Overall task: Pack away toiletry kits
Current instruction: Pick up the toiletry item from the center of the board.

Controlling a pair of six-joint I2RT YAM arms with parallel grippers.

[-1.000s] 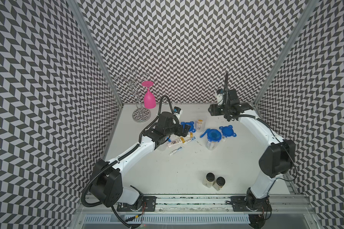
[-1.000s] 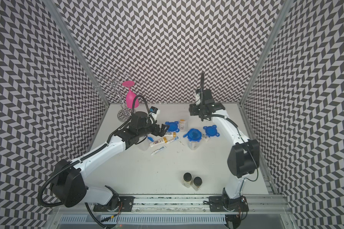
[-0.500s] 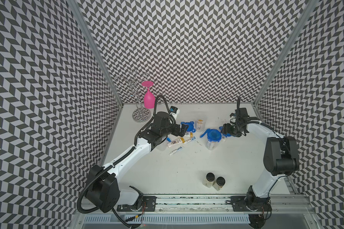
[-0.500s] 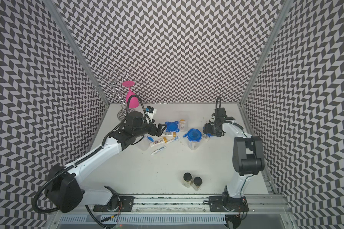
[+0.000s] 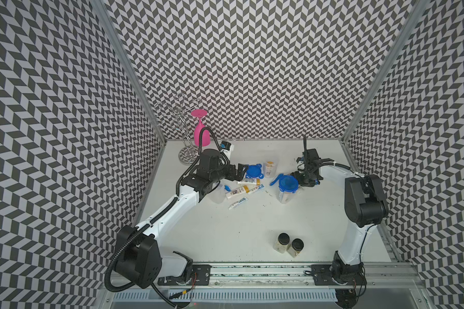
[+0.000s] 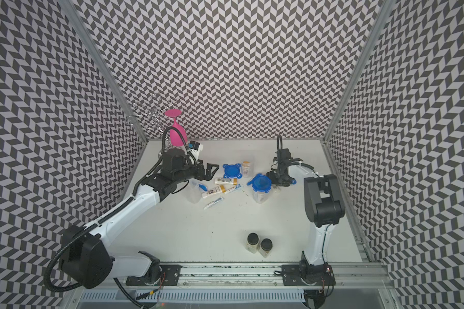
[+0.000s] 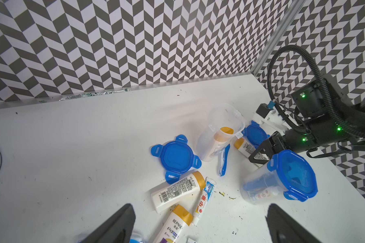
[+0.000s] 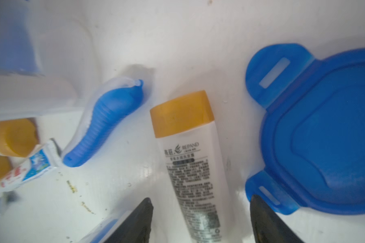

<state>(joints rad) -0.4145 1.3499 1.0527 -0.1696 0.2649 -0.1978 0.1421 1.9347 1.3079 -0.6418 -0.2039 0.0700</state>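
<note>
My right gripper lowers a little onto the bottle next and closes there, since the open fingers already stand on either side of the white bottle's labelled body (image 8: pixel 199 206).
My right gripper (image 8: pixel 200 197) is open, low over the table, its fingers on either side of a white gold-capped bottle (image 8: pixel 188 143) without touching it. A loose blue lid (image 8: pixel 325 130) lies on one side of the bottle and a blue toothbrush (image 8: pixel 108 122) on the other. In both top views this gripper (image 5: pixel 303 182) sits just to the right of a clear tub with its blue lid on (image 5: pixel 287 187). My left gripper (image 7: pixel 199 206) is wide open and holds nothing, above two bottles (image 7: pixel 177 191) and a toothpaste tube (image 7: pixel 203 197). An open tub (image 7: pixel 219 130) holds one bottle beside another loose lid (image 7: pixel 176 157).
An empty clear tub (image 5: pixel 217 194) stands under my left forearm. Two black-capped jars (image 5: pixel 288 244) stand near the front edge. A pink glass (image 5: pixel 201 131) hangs on a wire rack (image 5: pixel 184 133) at the back left corner. Another toothpaste tube (image 5: pixel 237 205) lies loose.
My right arm has swung down from high at the back wall to the table beside the lidded tub. The left gripper has drawn back slightly and stays open.
</note>
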